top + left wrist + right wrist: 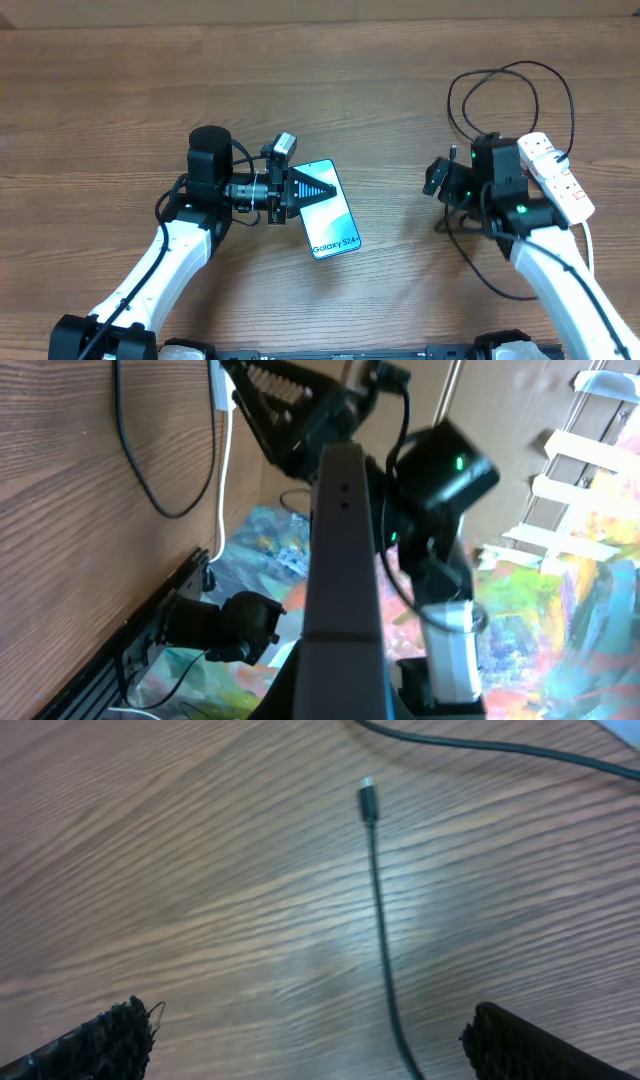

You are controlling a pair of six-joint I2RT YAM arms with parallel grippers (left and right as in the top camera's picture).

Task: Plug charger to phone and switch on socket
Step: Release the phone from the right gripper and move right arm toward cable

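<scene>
My right gripper is above the charger's plug end. I need to lower it next, away from my base, onto that end.
The phone (330, 215), its light blue screen reading "Galaxy S24+", is left of centre with my left gripper (303, 190) shut on its upper end. The left wrist view shows the phone (340, 560) edge-on as a grey slab running up from the jaws. My right gripper (310, 1040) hangs open above the table, its black fingertips (110, 1035) far apart. The charger, a thin black cable (380, 920), runs between them and ends in a small plug (367, 795) lying on the wood. The white socket (560, 175) lies at the far right, just beyond the right arm.
The black cable (500, 80) loops over the table behind the right arm. A thick white cord (590, 240) leaves the socket toward the front edge. In the left wrist view the right arm (440, 470) stands beyond the phone.
</scene>
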